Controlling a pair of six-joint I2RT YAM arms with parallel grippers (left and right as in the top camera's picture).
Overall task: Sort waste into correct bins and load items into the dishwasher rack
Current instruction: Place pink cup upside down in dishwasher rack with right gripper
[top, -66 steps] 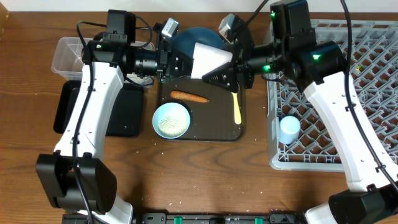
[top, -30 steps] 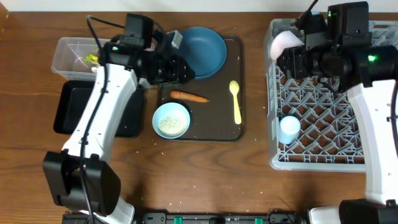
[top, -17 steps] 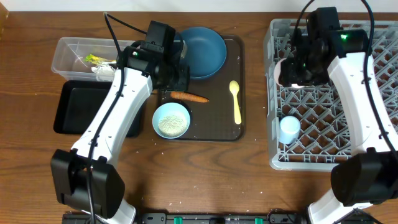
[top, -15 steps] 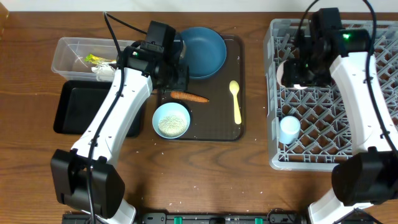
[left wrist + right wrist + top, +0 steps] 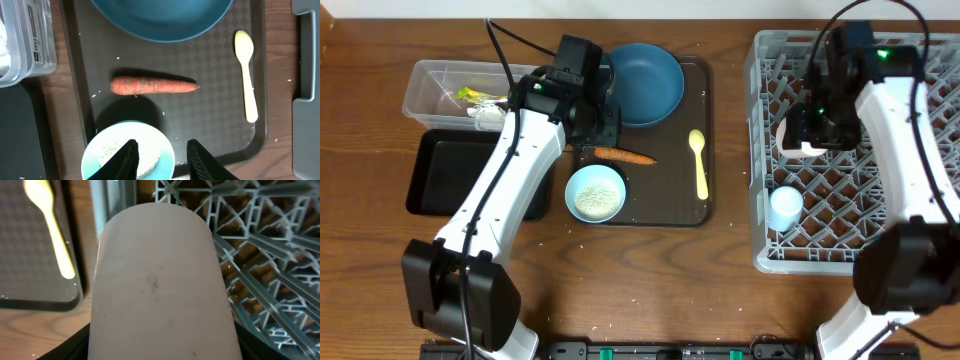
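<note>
I will lower my right gripper next and stand the pink cup in the open spot of the rack just beyond the light blue cup (image 5: 785,207).
An orange carrot (image 5: 625,156) (image 5: 152,86) lies on the brown serving tray (image 5: 705,212), between the dark blue plate (image 5: 645,82) and the pale blue bowl (image 5: 595,193) holding white rice. Right of it lies the yellow spoon (image 5: 698,163) (image 5: 246,75). My left gripper (image 5: 604,128) (image 5: 161,152) hangs open just above the carrot and bowl (image 5: 127,156), holding nothing. Over the left side of the grey dishwasher rack (image 5: 880,240), my right gripper (image 5: 810,130) (image 5: 162,350) is shut on the pink cup (image 5: 794,136) (image 5: 160,280). A light blue cup (image 5: 785,207) stands in the rack.
The clear tub (image 5: 430,80) at the back left holds a yellow-green wrapper (image 5: 468,96) and a white napkin (image 5: 486,112). In front of it sits the black tray (image 5: 432,178). A few rice grains dot the table near the serving tray's front.
My left gripper swung from beside the pink cup to above the carrot, then held still. My right arm carried the pink cup from above the serving tray across and down over the rack's left side.
</note>
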